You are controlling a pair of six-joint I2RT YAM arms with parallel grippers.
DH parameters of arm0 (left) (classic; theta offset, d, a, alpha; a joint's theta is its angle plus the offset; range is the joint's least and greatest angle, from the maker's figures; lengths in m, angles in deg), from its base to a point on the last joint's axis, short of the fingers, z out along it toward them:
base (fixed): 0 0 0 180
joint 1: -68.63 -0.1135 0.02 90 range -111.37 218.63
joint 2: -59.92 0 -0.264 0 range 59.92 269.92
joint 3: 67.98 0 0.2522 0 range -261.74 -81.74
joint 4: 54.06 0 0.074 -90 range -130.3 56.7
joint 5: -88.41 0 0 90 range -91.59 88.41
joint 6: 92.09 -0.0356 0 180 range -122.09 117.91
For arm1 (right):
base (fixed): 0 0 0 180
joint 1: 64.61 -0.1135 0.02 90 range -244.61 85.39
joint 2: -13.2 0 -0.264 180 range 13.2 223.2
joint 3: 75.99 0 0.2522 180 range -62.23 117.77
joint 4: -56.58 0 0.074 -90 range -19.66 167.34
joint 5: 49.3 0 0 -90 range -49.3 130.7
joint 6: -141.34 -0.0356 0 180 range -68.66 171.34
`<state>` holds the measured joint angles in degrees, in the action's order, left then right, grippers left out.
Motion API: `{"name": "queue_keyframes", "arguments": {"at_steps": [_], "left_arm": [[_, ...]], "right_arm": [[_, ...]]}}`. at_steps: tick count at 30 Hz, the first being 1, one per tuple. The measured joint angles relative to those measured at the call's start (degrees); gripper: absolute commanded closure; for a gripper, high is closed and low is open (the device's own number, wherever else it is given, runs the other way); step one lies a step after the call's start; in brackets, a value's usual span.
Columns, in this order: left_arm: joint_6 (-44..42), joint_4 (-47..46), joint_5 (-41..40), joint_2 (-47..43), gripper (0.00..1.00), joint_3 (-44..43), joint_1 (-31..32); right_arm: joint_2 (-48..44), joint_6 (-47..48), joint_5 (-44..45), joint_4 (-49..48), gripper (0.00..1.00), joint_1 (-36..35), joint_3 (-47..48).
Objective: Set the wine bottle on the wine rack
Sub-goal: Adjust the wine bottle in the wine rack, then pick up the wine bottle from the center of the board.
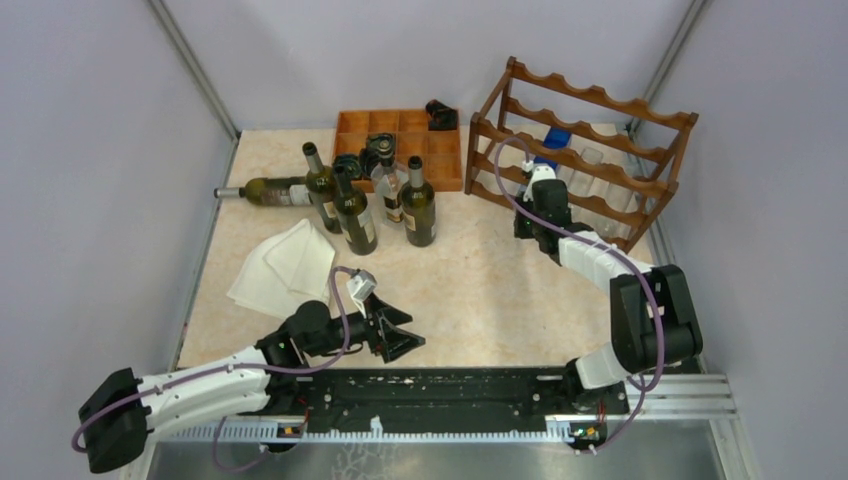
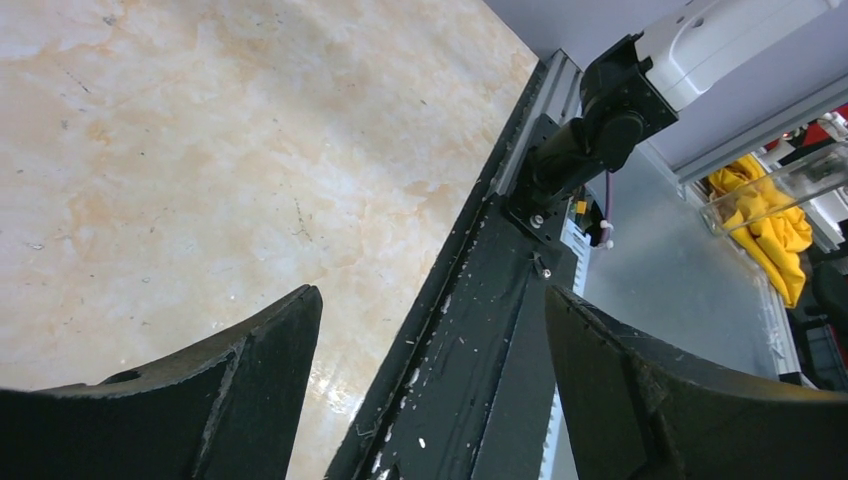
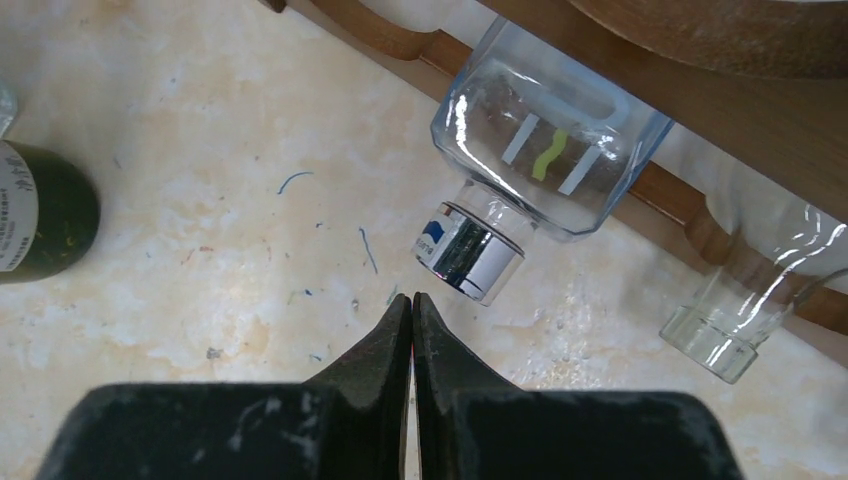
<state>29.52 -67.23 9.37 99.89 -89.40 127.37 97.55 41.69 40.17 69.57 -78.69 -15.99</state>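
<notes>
The neck of the green bottle (image 1: 416, 172) nearest the rack sticks up uncovered, so next I need to move my left gripper up and outward and bring its open fingers around it.
The reddish-brown wine rack (image 1: 590, 150) stands at the back right, and its bottom rail (image 3: 400, 40) shows in the right wrist view. Several dark green wine bottles stand at the back left centre, among them one (image 1: 352, 212) and another (image 1: 419, 204). One more (image 1: 272, 190) lies on its side. My right gripper (image 1: 525, 224) is shut and empty, pointing down just in front of the rack's foot; its tips (image 3: 412, 300) are close to the silver cap (image 3: 470, 255) of a clear bottle (image 3: 545, 150) lying in the rack. My left gripper (image 1: 400, 335) is open and empty, raised near the front edge (image 2: 432, 300).
A flat orange-brown compartment tray (image 1: 352, 122) sits behind the bottles. A white cloth (image 1: 285, 265) lies left of centre. A second clear glass bottle (image 3: 735, 325) rests in the rack. A green bottle's side (image 3: 45, 215) is left of the right gripper. The black base rail (image 1: 440, 400) runs along the front.
</notes>
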Motion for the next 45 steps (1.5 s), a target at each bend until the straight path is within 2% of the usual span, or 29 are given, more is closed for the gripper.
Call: {"name": "queue_keyframes", "arguments": {"at_steps": [19,23,26,28,30,32,34,39,41,45], "left_arm": [[-4.0,-1.4,-0.5,3.7,0.12,-0.6,0.0],[-4.1,-1.7,-0.5,3.8,0.12,-0.6,0.0],[-4.3,-1.9,-0.5,3.9,0.1,-0.6,0.0],[-4.5,-1.9,-0.5,3.8,0.08,-0.7,0.0],[-4.7,-1.7,-0.5,3.7,0.02,-1.0,0.0],[-5.1,-1.3,-0.5,3.2,0.02,-1.6,0.0],[-5.7,-0.3,-0.6,2.2,0.01,-2.9,0.0],[-7.6,5.9,-3.0,1.3,0.01,-11.4,-0.1],[-9.3,10.2,-4.0,2.3,0.01,-17.4,-0.4],[-13.4,21.3,-7.0,8.9,0.02,-35.2,-1.3]], "right_arm": [[0.9,1.6,8.6,-1.6,0.97,0.0,0.0],[0.9,1.6,8.6,-1.8,0.93,0.0,0.0],[0.1,1.6,4.5,-1.7,0.84,0.0,-0.1],[-2.5,1.6,-0.3,-2.4,0.68,0.0,-1.4],[-7.8,0.9,-5.8,-3.6,0.46,0.0,-4.1],[-13.4,-0.2,-10.3,-5.5,0.34,0.0,-6.9],[-19.1,-1.2,-14.6,-8.4,0.26,0.0,-9.9],[-26.7,-4.6,-23.9,-17.3,0.22,0.0,-16.9],[-26.8,-5.7,-26.7,-20.1,0.22,0.0,-19.3],[-24.6,-8.0,-31.1,-25.6,0.22,0.0,-23.8]]}}
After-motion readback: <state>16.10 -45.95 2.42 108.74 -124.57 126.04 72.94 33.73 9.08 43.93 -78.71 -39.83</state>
